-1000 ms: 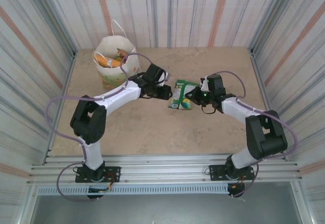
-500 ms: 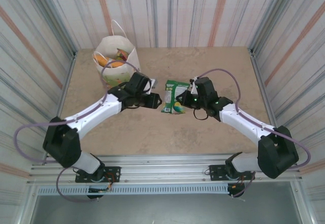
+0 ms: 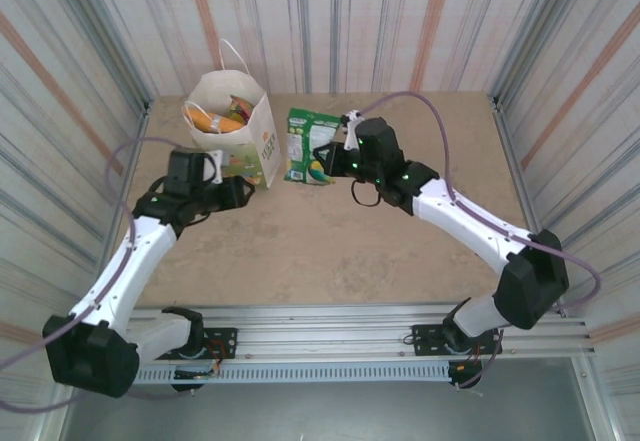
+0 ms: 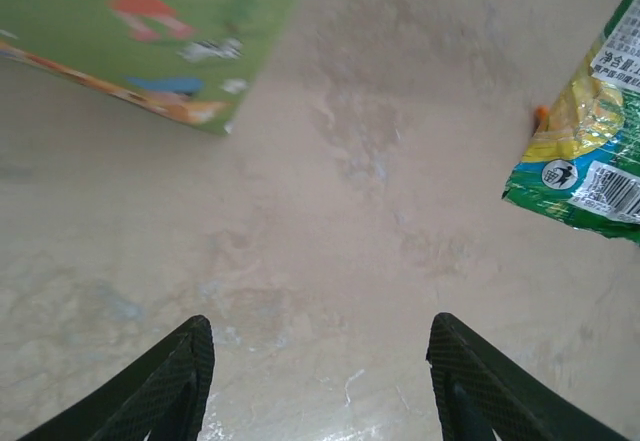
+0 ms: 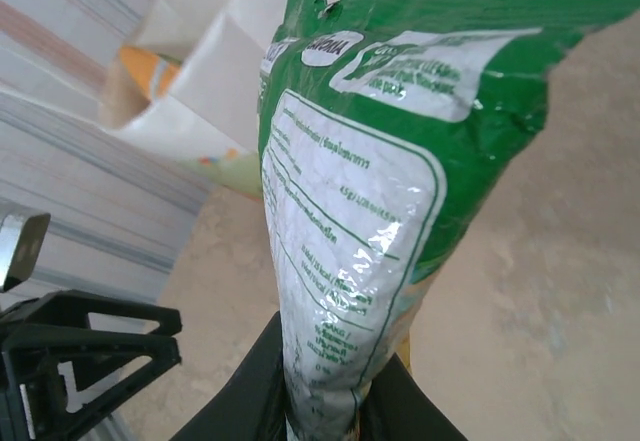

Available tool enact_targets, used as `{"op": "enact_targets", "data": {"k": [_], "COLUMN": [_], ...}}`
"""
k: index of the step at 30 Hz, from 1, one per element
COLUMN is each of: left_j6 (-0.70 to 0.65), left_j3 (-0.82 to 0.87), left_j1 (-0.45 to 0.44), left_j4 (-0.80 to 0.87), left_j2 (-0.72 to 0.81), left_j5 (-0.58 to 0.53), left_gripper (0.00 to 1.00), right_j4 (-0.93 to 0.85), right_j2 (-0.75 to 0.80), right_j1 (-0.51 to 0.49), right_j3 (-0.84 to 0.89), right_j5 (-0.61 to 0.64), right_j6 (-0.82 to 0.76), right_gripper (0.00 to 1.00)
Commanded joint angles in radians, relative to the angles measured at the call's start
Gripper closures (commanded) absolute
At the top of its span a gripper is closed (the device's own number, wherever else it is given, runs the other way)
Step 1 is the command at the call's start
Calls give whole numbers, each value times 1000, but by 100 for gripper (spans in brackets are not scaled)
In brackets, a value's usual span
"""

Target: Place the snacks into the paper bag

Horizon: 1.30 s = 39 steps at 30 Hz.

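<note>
My right gripper rises next and swings away from my base over the bag's rim.
The white paper bag point(image 3: 232, 131) stands upright at the back left with orange and yellow snacks point(image 3: 222, 119) inside. My right gripper point(image 3: 338, 157) is shut on a green snack packet point(image 3: 307, 147), held in the air just right of the bag. In the right wrist view the green snack packet point(image 5: 370, 191) rises from between the fingers point(image 5: 262, 381), with the paper bag point(image 5: 205, 91) behind it. My left gripper point(image 3: 236, 191) is open and empty, low in front of the bag. The left wrist view has the left gripper point(image 4: 320, 361) over bare table, the bag's printed corner point(image 4: 150, 21) top left and the green packet point(image 4: 590, 151) at right.
Corrugated striped walls point(image 3: 400, 21) close in the table point(image 3: 330, 251) on three sides. A metal rail point(image 3: 320, 336) runs along the near edge by the arm bases. My left arm's black frame point(image 5: 80, 351) lies at the lower left of the right wrist view.
The right gripper has carried the green packet up and to the left, close to the bag. The left arm has pulled back to the left and now sits in front of the bag.
</note>
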<state>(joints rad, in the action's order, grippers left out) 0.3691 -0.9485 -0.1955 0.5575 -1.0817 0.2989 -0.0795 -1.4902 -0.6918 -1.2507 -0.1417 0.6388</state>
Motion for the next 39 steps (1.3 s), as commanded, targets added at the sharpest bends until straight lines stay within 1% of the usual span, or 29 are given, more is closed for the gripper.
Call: {"op": "enact_targets", "data": {"k": [1, 4, 8, 13, 19, 24, 30, 32, 33, 34, 36, 39], "left_j6": [-22, -28, -40, -60, -80, -91, -107, -110, -112, -114, -117, -117], "left_j3": [19, 14, -12, -65, -132, -181, -230, -241, -246, -251, -256, -250], "left_j1": [113, 223, 329, 404, 436, 439, 439, 439, 439, 439, 438, 439], "left_j4": [20, 12, -5, -21, -41, -55, -53, -53, -52, -49, -45, -44], "left_j2": [38, 42, 22, -39, -133, -199, -245, -253, -259, -262, -264, -262], "left_j5": [127, 201, 258, 282, 279, 284, 283, 281, 281, 283, 282, 283], "left_gripper": [39, 39, 39, 39, 39, 39, 39, 39, 39, 39, 39, 39], "right_j4": [76, 106, 146, 228, 265, 259, 238, 234, 232, 229, 225, 203], "right_j2": [-68, -143, -239, -348, -502, -651, -806, -843, -858, -868, -869, -860], "right_j1": [-17, -26, -37, -62, -81, -81, -80, -79, -78, -77, -75, -74], "right_j3": [-121, -227, -368, -517, -741, -919, -1099, -1134, -1148, -1155, -1156, -1156], "right_j5": [7, -8, -25, -19, -1, -4, -21, -27, -30, -35, -43, -49], "right_j6": [-78, -111, -153, -195, -252, -294, -334, -349, -352, -350, -351, -360], "right_gripper": [99, 99, 100, 100, 99, 100, 98, 92, 86, 77, 65, 57]}}
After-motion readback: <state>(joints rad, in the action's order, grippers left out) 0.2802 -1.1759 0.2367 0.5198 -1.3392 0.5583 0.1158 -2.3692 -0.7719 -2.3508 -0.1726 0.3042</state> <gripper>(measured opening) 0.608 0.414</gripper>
